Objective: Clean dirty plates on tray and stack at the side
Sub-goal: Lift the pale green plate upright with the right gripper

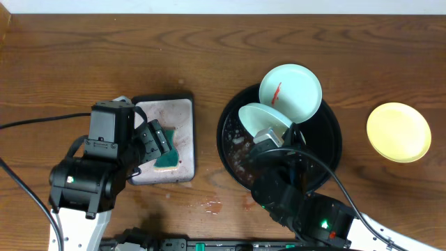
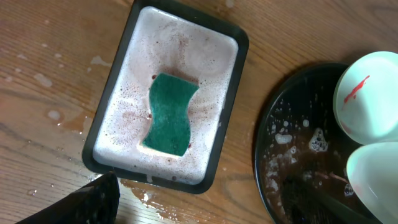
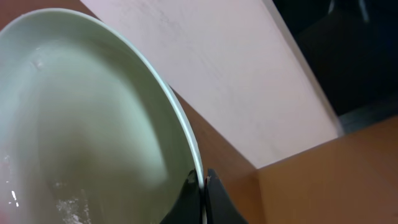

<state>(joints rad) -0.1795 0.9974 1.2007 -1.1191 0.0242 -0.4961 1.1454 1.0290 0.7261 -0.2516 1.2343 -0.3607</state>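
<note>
The pale yellow plate (image 1: 398, 131) lies below my right gripper, to the right in the overhead view, which should next swing across and down over it to release.
My right gripper (image 3: 202, 180) is shut on the rim of a pale mint plate (image 3: 81, 124) and holds it tilted above the round black tray (image 1: 333, 150); the plate's inside looks wet, with no red. The held plate (image 1: 261, 117) also shows in the left wrist view (image 2: 376, 174). A second mint plate (image 1: 293, 89) with a red smear (image 2: 356, 90) leans on the tray's back rim. The pale yellow plate (image 1: 398, 131) lies on the wood table to the right. My left gripper (image 2: 199, 190) is open and empty, high above the small tray's left side.
A green sponge (image 2: 169, 115) lies in the small rectangular black-rimmed tray (image 2: 118, 81), which holds reddish foam. The black tray's floor (image 2: 298, 149) is wet with suds. Water drops (image 1: 212, 206) lie on the table between the two trays.
</note>
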